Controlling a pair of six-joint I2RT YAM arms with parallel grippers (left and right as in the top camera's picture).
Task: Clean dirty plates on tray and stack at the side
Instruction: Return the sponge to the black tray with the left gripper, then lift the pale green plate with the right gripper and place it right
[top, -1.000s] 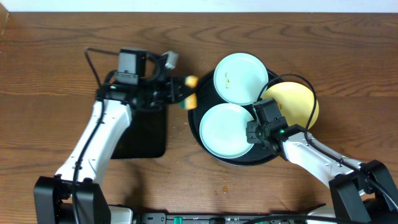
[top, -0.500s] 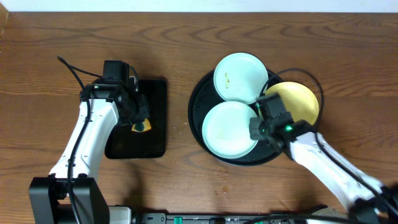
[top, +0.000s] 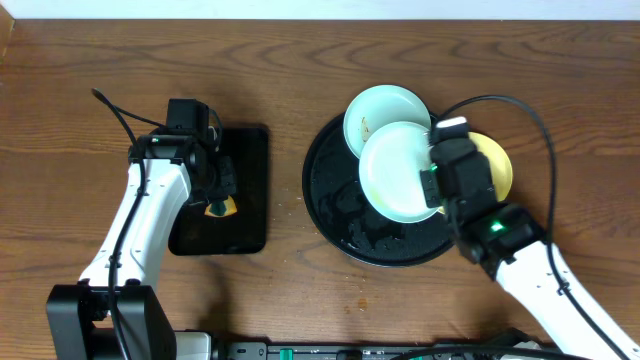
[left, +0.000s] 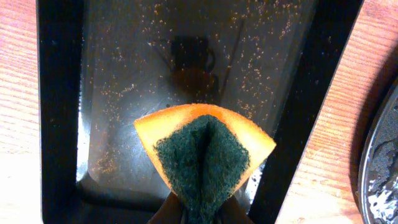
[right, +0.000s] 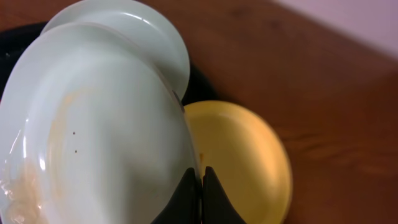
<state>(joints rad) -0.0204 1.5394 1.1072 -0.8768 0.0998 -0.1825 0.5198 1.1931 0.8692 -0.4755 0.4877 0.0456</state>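
Next, my right gripper moves past the yellow plate (top: 492, 163) and down to release on the wooden tabletop, which lies clear to its right in the overhead view.
My right gripper (top: 433, 186) (right: 201, 177) is shut on the right rim of a pale blue plate (top: 395, 170) (right: 93, 137), which hangs tilted above the round black tray (top: 340, 215). Faint orange smears show on its face. A second pale blue plate (top: 383, 108) (right: 146, 31) lies at the tray's far side, partly under the lifted one. The pale yellow plate (top: 492, 163) (right: 242, 155) lies on the tray's right side. My left gripper (top: 214, 195) (left: 202, 214) is shut on a folded orange sponge with a green scrub face (top: 218, 207) (left: 205, 149).
The sponge hangs over a rectangular black tray (top: 245, 160) (left: 59, 93) dusted with brown crumbs, left of the round tray (left: 380, 162). A few crumbs lie on the wooden table (top: 290, 205) between the trays. Wet streaks show on the round tray's bare floor.
My right gripper shut on the near blue plate's rim and lifted it up and to the right. My left arm carried the sponge from beside the round tray to the rectangular tray.
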